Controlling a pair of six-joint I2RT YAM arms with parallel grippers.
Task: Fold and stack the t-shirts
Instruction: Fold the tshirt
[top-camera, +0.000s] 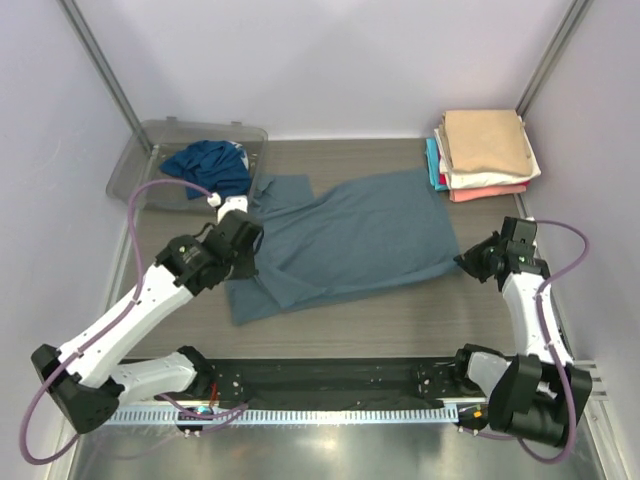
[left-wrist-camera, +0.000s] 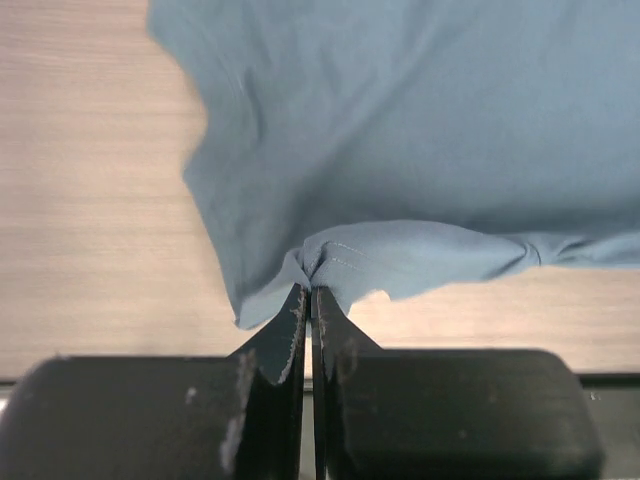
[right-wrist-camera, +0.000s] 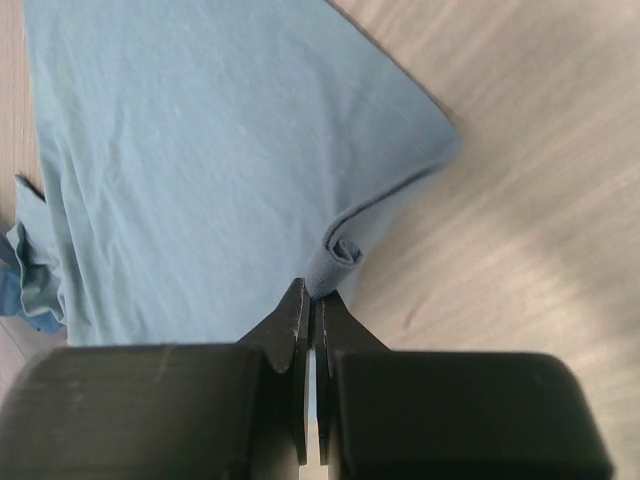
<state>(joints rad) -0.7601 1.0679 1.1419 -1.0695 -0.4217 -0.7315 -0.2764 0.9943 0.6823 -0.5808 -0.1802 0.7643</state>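
The rolled fold (right-wrist-camera: 335, 262) in my right gripper should next go away from my base and over the shirt's body, and then I should release it there.
A dusty slate-blue t-shirt (top-camera: 350, 240) lies spread across the middle of the table. My left gripper (top-camera: 247, 232) is shut on its left part, pinching a bunched hem (left-wrist-camera: 330, 262) between the fingertips. My right gripper (top-camera: 468, 262) is shut on the shirt's right edge, where a small rolled fold (right-wrist-camera: 335, 262) sits in the jaws. A deeper teal-blue t-shirt (top-camera: 210, 165) lies crumpled in the clear tub. Folded t-shirts, tan on top of white, coral and teal, form a stack (top-camera: 485, 150) at the back right.
The clear plastic tub (top-camera: 140, 160) stands at the back left, beside the left wall. Bare wooden tabletop (top-camera: 400, 315) shows in front of the shirt. A black rail (top-camera: 330, 380) with the arm bases runs along the near edge.
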